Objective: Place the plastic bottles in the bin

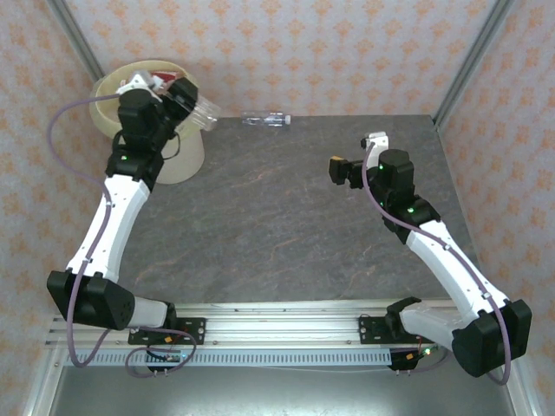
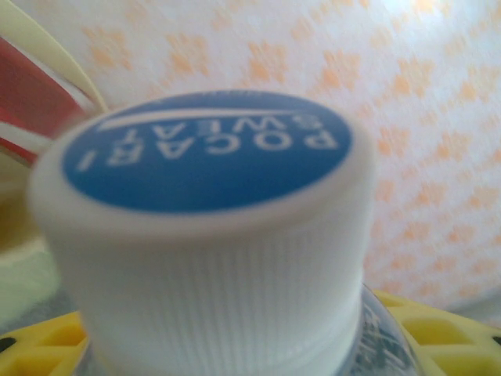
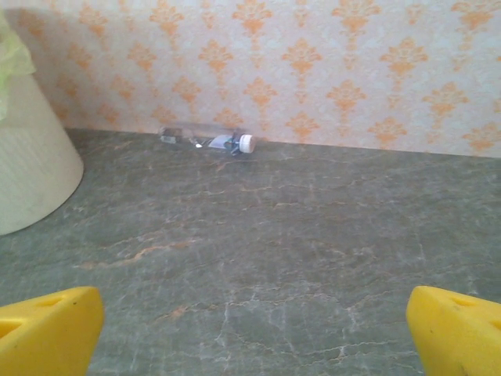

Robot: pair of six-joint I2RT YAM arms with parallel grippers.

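Next, my left gripper carries the clear bottle farther over the bin's opening [image 1: 113, 102], since the bottle's body still sticks out past the bin's rim.
My left gripper [image 1: 185, 98] hangs over the near rim of the bin [image 1: 187, 158] at the far left, shut on a clear plastic bottle [image 1: 202, 113]. In the left wrist view its white cap with a blue top [image 2: 207, 227] is right at the lens, between the yellow fingers [image 2: 446, 329]. The bin holds a red and white carton among plastic bottles [image 1: 161, 81]. One more clear bottle with a white cap [image 1: 264, 119] lies on its side by the back wall, also in the right wrist view [image 3: 207, 142]. My right gripper [image 1: 339, 170] hovers open over the right half of the table, fingertips [image 3: 47, 329] wide apart.
The grey marble table [image 1: 277, 225] ends at patterned walls behind and metal posts at the back corners. The bin's cream wall [image 3: 31, 157] stands at the left of the right wrist view. An aluminium rail [image 1: 277, 325] carries both arm bases at the near edge.
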